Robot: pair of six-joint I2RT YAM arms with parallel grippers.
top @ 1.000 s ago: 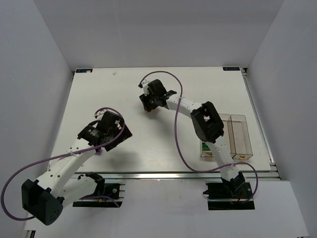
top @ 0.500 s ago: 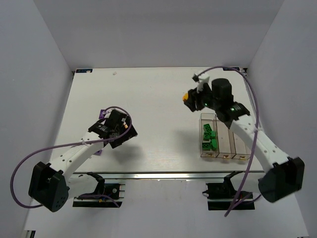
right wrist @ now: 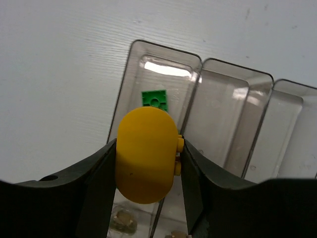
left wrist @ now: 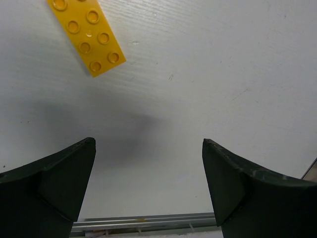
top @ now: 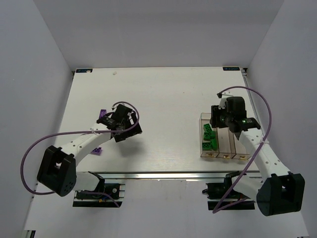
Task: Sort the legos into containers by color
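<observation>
My left gripper lowers and moves up and to the left in its wrist view to the yellow lego next, fingers astride the narrow near end [left wrist: 99, 53].
My right gripper [right wrist: 148, 148] is shut on a rounded yellow lego [right wrist: 147, 153] and holds it above the row of clear containers [right wrist: 223, 114], over the wall between the left and middle bins. The left bin holds green legos [top: 209, 138]; one shows in the right wrist view [right wrist: 155, 98]. The middle and right bins look empty. My left gripper [left wrist: 147, 146] is open and empty above the bare table, with a flat yellow lego [left wrist: 86, 34] lying ahead of it. Two purple legos [top: 102, 115] [top: 97, 150] lie left of the left gripper [top: 124, 128].
The table's near edge, a metal rail [left wrist: 148, 220], runs just below the left gripper. The containers [top: 223, 141] stand at the table's near right, close to that edge. White walls enclose the table on three sides.
My right arm swung from the far middle of the table to over the containers, carrying the rounded yellow lego. My left gripper moved a little right and farther from the base.
</observation>
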